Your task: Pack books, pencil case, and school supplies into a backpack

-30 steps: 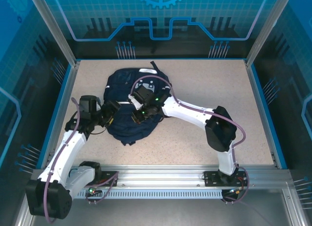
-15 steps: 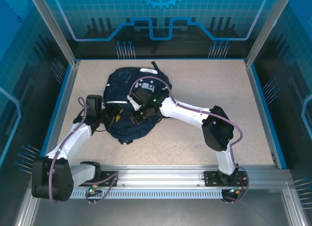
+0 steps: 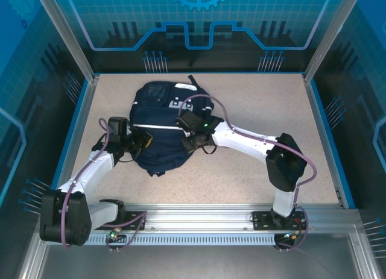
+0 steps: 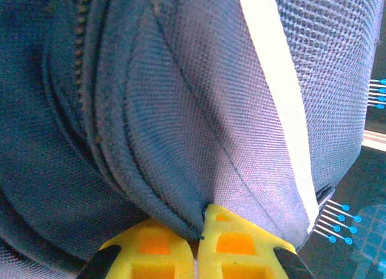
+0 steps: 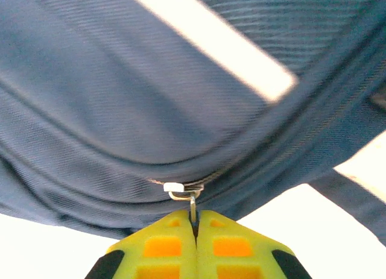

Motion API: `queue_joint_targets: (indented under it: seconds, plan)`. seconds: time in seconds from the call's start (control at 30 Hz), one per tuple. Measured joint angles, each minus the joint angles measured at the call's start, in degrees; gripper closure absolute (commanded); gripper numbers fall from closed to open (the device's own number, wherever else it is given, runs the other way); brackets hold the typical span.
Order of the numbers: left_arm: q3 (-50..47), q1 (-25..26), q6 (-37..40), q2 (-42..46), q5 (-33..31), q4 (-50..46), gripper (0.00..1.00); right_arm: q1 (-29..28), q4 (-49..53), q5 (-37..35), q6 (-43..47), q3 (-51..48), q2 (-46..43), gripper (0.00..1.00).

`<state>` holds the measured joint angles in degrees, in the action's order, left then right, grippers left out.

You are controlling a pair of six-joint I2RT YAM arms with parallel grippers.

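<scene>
I should next pull the zipper pull (image 5: 192, 202) in my right gripper outward along the bag's edge to the white stripe's end (image 5: 281, 88) and let it go, because the slider sits short.
The navy backpack (image 3: 158, 119) with white stripes lies on the table between my two arms. My left gripper (image 3: 143, 141) is at its left side. In the left wrist view the yellow left gripper (image 4: 202, 222) is shut on a fold of the backpack's fabric (image 4: 181, 140) beside a zipper line. My right gripper (image 3: 186, 140) is at the bag's right edge. In the right wrist view the right gripper (image 5: 194, 216) is shut on the metal zipper pull (image 5: 192, 202) hanging from the slider (image 5: 176, 187). Books, pencil case and school supplies are hidden.
The speckled tabletop (image 3: 259, 116) is bordered by blue-edged walls (image 3: 322, 131) on the left, right and back. The arms' base rail (image 3: 199, 222) runs along the near edge. A dark strap (image 3: 192, 81) sticks out at the backpack's far end.
My left gripper has closed on the backpack's fabric. My right gripper has moved right along the bag's edge with the zipper pull in it, and the bag's top has flattened out.
</scene>
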<state>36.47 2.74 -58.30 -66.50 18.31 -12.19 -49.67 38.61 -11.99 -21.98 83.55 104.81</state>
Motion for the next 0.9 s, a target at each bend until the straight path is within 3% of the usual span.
queue_joint_targets:
  seconds: [0.27, 0.43, 0.73, 0.9]
  plan:
    - [1.3, 0.0, 5.5, -0.3, 1.3, -3.2, 1.0, 5.6, -2.5, 4.2, 8.4, -1.0, -1.0, 1.0]
    - [1.7, 0.0, 8.2, -0.3, 1.2, -4.3, 1.0, 9.3, -1.4, 7.5, 12.5, 4.1, 1.7, 1.0]
    - [2.1, 0.0, 10.8, -0.7, 1.7, -4.6, 1.0, 10.4, 2.3, 9.3, 11.7, 8.3, 5.3, 1.0]
    - [5.0, 0.0, 14.7, -0.5, 3.8, -8.1, 0.49, 12.1, -1.8, 9.0, 9.1, 1.8, 1.0, 1.0]
